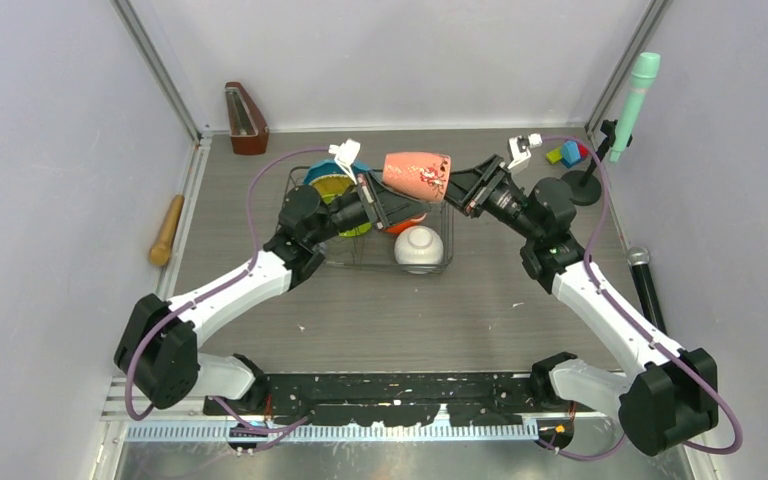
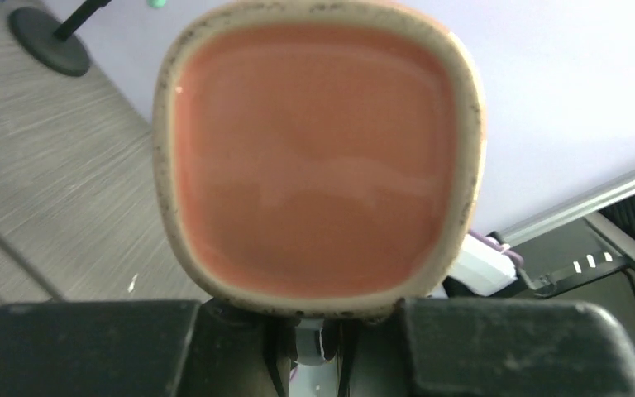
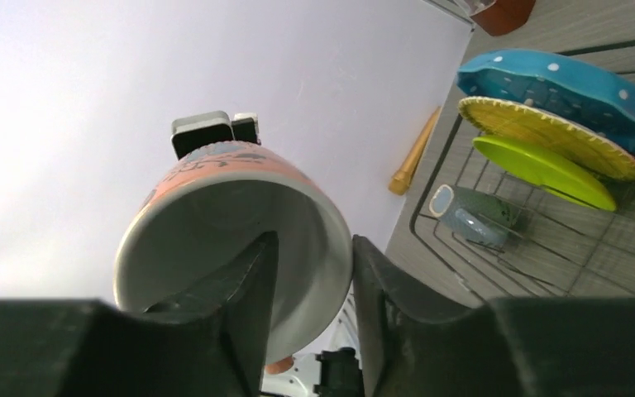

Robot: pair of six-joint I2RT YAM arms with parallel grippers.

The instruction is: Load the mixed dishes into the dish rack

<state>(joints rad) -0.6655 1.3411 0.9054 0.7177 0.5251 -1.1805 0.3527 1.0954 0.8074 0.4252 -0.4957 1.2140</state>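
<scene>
My left gripper tilts downward, lowers the mug (image 1: pixel 416 175) rim-first into the rack gap beside the white bowl (image 1: pixel 418 248) and releases it next, since that gap below is empty.
The pink mug (image 1: pixel 416 175) hangs on its side above the dish rack (image 1: pixel 307 255), between both grippers. My left gripper (image 1: pixel 388 200) is at its base end; in the left wrist view the mug's base (image 2: pixel 314 157) fills the frame and the fingers (image 2: pixel 310 331) are closed narrowly on a part under it. My right gripper (image 1: pixel 455 188) straddles the rim (image 3: pixel 231 240), one finger inside and one outside, with slack around the wall. In the rack stand the blue dotted plate (image 3: pixel 558 83), the yellow plate (image 3: pixel 546 132) and the lime plate (image 3: pixel 541 169), along with the grey-blue cup (image 3: pixel 471 217), orange bowl (image 1: pixel 405 224) and white bowl (image 1: pixel 418 248).
A wooden rolling pin (image 1: pixel 167 230) lies by the left wall. A brown metronome (image 1: pixel 246 118) stands at the back left. Toy blocks (image 1: pixel 567 153) and a green microphone on a stand (image 1: pixel 635 95) are at the back right, and a black microphone (image 1: pixel 643 275) lies along the right wall.
</scene>
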